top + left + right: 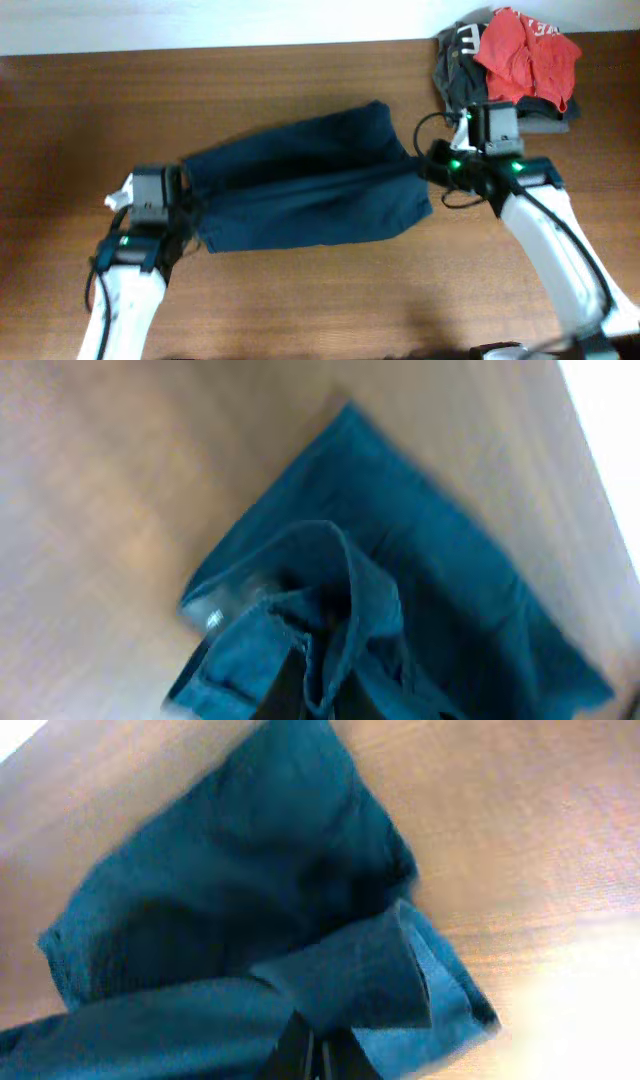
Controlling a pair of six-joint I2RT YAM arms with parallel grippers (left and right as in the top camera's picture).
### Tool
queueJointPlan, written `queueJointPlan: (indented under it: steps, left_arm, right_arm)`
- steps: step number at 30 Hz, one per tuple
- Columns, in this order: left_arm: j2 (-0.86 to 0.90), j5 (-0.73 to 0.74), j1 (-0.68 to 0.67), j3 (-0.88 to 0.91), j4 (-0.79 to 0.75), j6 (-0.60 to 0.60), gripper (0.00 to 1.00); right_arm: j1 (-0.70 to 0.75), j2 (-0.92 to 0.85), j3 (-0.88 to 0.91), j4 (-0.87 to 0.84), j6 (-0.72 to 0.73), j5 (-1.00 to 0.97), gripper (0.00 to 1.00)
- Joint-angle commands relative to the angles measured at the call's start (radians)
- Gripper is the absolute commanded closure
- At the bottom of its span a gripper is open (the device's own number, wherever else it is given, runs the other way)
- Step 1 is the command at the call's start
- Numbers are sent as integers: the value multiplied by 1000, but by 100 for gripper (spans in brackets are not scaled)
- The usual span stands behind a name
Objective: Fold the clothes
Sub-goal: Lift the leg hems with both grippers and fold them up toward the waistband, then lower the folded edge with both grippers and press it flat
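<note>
The far layer is still uncovered, so my left gripper will carry the bunched fabric outward to the shorts' far edge (197, 161) (352, 432) next and then open.
The navy-blue shorts (305, 185) lie spread across the middle of the wooden table, folded lengthwise. My left gripper (183, 205) is at their left end and is shut on the bunched fabric (330, 610), which rises over the fingers (305, 695) in the left wrist view. My right gripper (425, 165) is at the right end, and is shut on a fold of the shorts (350, 975) with its fingers (315, 1055) pressed together under the cloth.
A pile of other garments sits at the back right corner: a red one with white lettering (525, 50) on top of dark grey and black ones (455, 65). The table's far edge (220, 45) runs along the top.
</note>
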State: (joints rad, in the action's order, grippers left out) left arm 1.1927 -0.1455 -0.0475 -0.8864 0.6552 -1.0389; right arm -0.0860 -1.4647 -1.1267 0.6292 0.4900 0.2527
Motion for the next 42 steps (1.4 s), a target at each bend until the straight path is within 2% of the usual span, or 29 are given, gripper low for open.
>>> queueJointPlan:
  steps: [1,4,14,19,22,24,25,26,27,31,33,39,42]
  left_arm:
    - [106,-220,20,4,-121,8,99]
    - [167,-245,20,4,-239,8,99]
    - [190,-354,20,4,-419,8,99]
    - [286,-376,20,4,-515,8,99]
    - [395,-380,20,4,-627,9,99]
    - [476,-396,20,4,-741,9,91]
    - [518,-403,20,4,-808,10,62]
    - [537,-402,20,4,-843,24,30]
    - [558,-401,20,4,-889,72,1]
    - [562,-389,20,-6,-937,239,1]
    - [539,-330,20,-24,-924,343,1]
    - [425,-169,20,-90,-721,427,1]
    - [415,-63,20,-112,-660,541,1]
  right_arm:
    - [18,-53,-9,-131,-83,-24,96]
    - [-6,-95,-9,-253,-126,-29,96]
    - [-102,-262,-9,-510,-168,-88,96]
    - [-117,-355,-9,-627,-168,-93,96]
    - [-117,-392,-9,-695,-168,-111,95]
    - [-117,-407,-9,-751,-170,-135,87]
    - [-117,-418,-9,-793,-188,-134,49]
    - [-117,-421,-9,-812,-187,-134,5]
    - [-117,-423,-9,-840,-188,-134,0]
    - [-116,-420,-23,-843,-217,-131,1]
    - [-116,-414,-39,-808,-258,-111,1]
    - [-117,-401,-129,-576,-364,-24,1]
    - [-117,-401,-178,-459,-437,-7,1]
